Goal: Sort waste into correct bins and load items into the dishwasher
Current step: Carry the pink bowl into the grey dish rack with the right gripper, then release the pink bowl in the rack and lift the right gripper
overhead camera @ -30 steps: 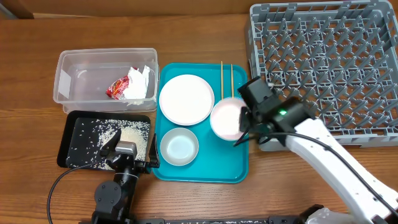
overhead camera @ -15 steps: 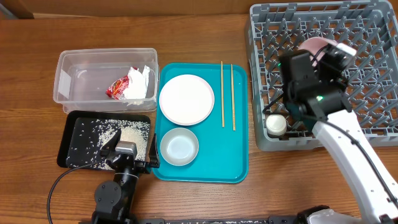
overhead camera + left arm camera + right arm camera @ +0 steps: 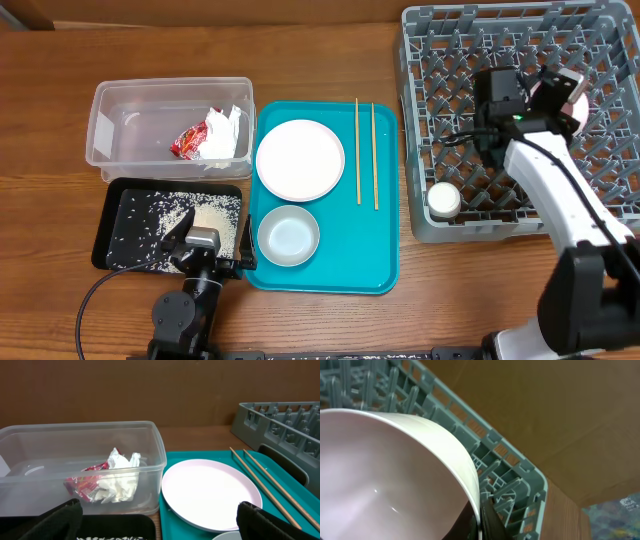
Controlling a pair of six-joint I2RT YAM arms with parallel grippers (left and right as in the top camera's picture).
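My right gripper should move the pink bowl down and to the left in the overhead view onto the rack's middle wires and release it there, clear of the white cup (image 3: 444,200).
My right gripper (image 3: 556,100) is shut on the rim of the pale pink bowl (image 3: 575,88) and holds it tilted over the grey dish rack (image 3: 590,215); the bowl fills the lower left of the right wrist view (image 3: 390,475). A small white cup (image 3: 444,200) sits in the rack's front left corner. The round plate (image 3: 299,159), the small white bowl (image 3: 288,235) and two chopsticks (image 3: 366,152) lie on the teal tray (image 3: 385,270). The clear tub (image 3: 125,115) holds the red wrapper (image 3: 188,141) and white paper (image 3: 222,137). Rice (image 3: 205,215) lies in the black tray (image 3: 108,225). My left gripper (image 3: 205,243) is open and empty at the black tray.
In the left wrist view the tub (image 3: 150,440), the plate (image 3: 210,492) and the chopsticks (image 3: 265,477) lie ahead of the left fingers. The wooden table (image 3: 320,60) runs behind the tub and tray.
My right arm lifted the pink bowl off the teal tray and carried it right and back over the dish rack. The left arm has not moved.
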